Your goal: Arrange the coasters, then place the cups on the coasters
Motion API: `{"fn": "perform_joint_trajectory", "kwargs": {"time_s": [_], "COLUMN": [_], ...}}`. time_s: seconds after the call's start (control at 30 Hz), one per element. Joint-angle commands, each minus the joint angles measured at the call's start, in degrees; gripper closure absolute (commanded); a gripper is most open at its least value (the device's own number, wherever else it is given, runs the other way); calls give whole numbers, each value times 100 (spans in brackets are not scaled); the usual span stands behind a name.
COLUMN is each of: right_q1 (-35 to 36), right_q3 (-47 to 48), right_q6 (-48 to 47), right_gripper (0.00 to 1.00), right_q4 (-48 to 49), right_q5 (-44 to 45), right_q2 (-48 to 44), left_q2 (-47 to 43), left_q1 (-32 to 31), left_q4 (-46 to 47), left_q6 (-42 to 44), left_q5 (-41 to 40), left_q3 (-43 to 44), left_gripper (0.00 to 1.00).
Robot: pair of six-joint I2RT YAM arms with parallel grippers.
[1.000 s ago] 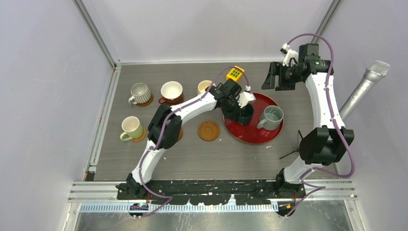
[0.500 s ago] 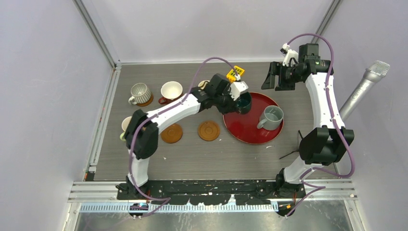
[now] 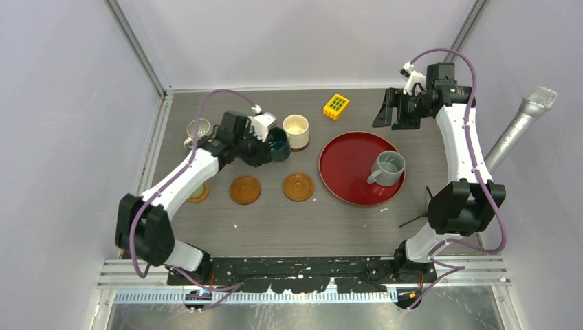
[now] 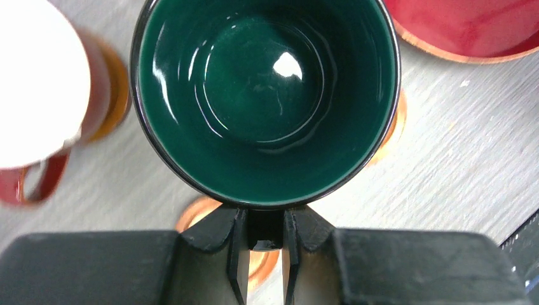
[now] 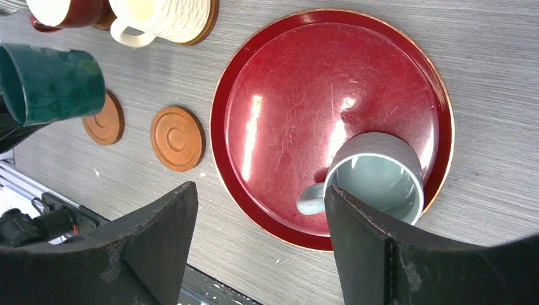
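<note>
The bare coaster farther from the tray is empty, so my left gripper will next carry the dark teal cup (image 3: 279, 144) back and down onto that coaster and let go of it.
My left gripper (image 3: 267, 146) is shut on the handle of the dark teal cup (image 3: 279, 144), which hangs above the table just left of the cream cup (image 3: 296, 132). In the left wrist view the teal cup (image 4: 267, 95) fills the frame above the shut gripper (image 4: 264, 223). Two bare coasters (image 3: 245, 190) (image 3: 298, 187) lie in front. The grey cup (image 3: 388, 167) stands on the red tray (image 3: 344, 180). The ribbed cup (image 3: 198, 129) sits at the back left. The brown cup (image 4: 38, 82) stands on a coaster. My right gripper (image 3: 393, 110) hangs open at the back right, holding nothing.
A yellow block (image 3: 335, 106) lies behind the tray. My left arm crosses the left half of the table and covers the cups there; a coaster edge (image 3: 200, 193) peeks out beneath it. A microphone (image 3: 524, 122) stands in front of the right wall.
My left arm has lifted the teal cup off the red tray and swung it left, past the cream cup. The right arm has not moved.
</note>
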Motion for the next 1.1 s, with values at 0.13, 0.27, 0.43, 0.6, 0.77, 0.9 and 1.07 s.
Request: {"fn": "perform_joint_trajectory", "kwargs": {"time_s": [0.13,0.27,0.43,0.6,0.77,0.9,1.07], "right_q1": [23,58,120,178,200,205,205], "right_q3": [7,7,44,44,41,33,-36], "right_q6": [189,233,263,259,260,257,248], "right_gripper": [22,22,22,22,23,22,22], "right_q4": [184,203,215,224,231,231,215], "right_q5": [-194,-197,-194,-160,-125,-101,-71], "right_q2": [137,199,272,283,275,243,189], "left_q2": [-1731,-2152,-2452,-2524,-2536,-2476,-2412], "left_q1": [860,1236,1345,1354,1354,1352,1354], "left_q4": [-416,-714,-757,-740,-587,-545,-407], "left_q6": [553,784,894,869,850,826,746], "left_q5": [140,175,20,-135,-291,-248,-332], "left_q3": [-1092,-1487,-1921,-2175,-2367,-2453,-2537], "left_gripper": [100,100,100,100,100,100,100]}}
